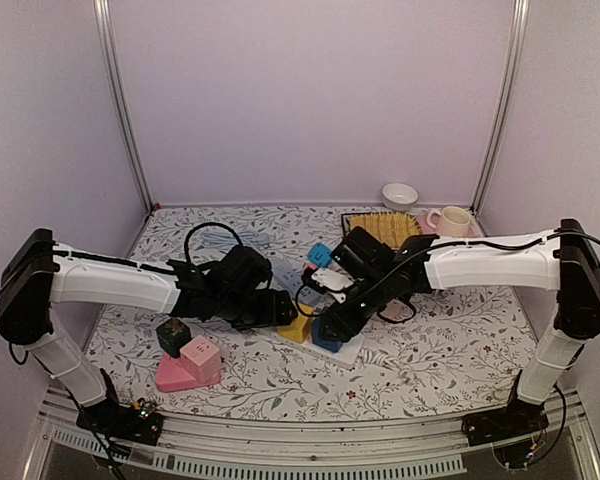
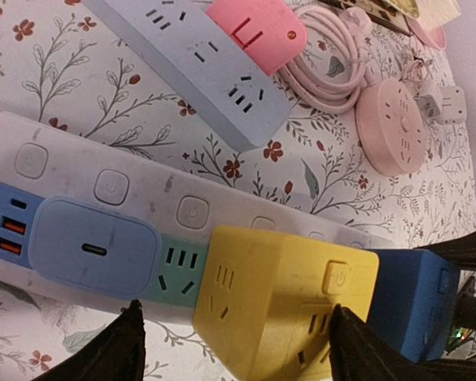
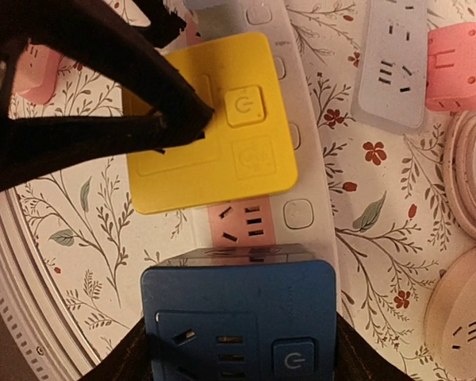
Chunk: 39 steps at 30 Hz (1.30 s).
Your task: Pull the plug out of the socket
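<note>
The tabletop to the right of my right gripper in the top view is clear, so I will lift the blue cube, carry it there, lower it and let go of it.
A white power strip [image 2: 143,190] lies on the floral table and carries a yellow cube plug [image 2: 278,302] and a blue cube plug [image 3: 238,317], with a pink outlet [image 3: 242,222] between them. My left gripper [image 2: 242,349] is open over the yellow cube; its right finger [image 2: 357,349] presses on the cube's top and its left finger stands apart. My right gripper [image 3: 239,357] is shut on the blue cube, with a finger against each side. In the top view both grippers meet at table centre, the left [image 1: 280,310] beside the right [image 1: 335,325].
A light blue USB adapter [image 2: 91,248] sits at the strip's left end. Behind lie a pale blue strip [image 2: 198,63] with a pink plug [image 2: 254,28], a pink cable coil [image 2: 325,71] and a round pink socket [image 2: 393,127]. A pink block [image 1: 188,362] sits front left, a mug [image 1: 452,220] back right.
</note>
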### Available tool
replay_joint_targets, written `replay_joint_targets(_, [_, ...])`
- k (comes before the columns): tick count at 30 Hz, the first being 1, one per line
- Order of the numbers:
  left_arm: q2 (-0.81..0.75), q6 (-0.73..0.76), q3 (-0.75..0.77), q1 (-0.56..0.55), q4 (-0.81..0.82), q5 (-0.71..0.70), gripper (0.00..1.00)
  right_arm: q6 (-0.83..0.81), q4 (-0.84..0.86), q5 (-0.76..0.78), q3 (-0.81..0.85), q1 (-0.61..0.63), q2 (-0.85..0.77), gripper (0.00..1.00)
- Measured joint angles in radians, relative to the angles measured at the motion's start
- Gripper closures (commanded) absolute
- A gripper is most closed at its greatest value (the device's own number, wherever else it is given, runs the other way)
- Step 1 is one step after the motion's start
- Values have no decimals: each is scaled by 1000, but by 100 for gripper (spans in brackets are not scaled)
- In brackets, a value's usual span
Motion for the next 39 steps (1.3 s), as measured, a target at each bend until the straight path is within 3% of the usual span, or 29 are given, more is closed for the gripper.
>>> replay_joint_targets(8, [2, 0, 0, 0, 3, 2, 21, 3, 110, 103, 25, 51, -130, 74])
replay_joint_targets(14, [3, 2, 11, 0, -7, 1, 21, 58, 120, 154, -9, 19, -177, 75])
replay_joint_targets(26, [48, 71, 168, -2, -209, -19, 21, 338, 88, 129, -369, -308, -401, 75])
replay_joint_targets(35, [69, 113, 248, -10, -325, -23, 21, 494, 118, -56, -586, -546, -494, 74])
replay_joint_targets(37, [73, 119, 259, -14, -343, -23, 21, 516, 149, -108, -612, -589, -500, 70])
replay_joint_targets(39, [76, 126, 267, -18, -357, -23, 21, 535, 180, -159, -636, -629, -503, 57])
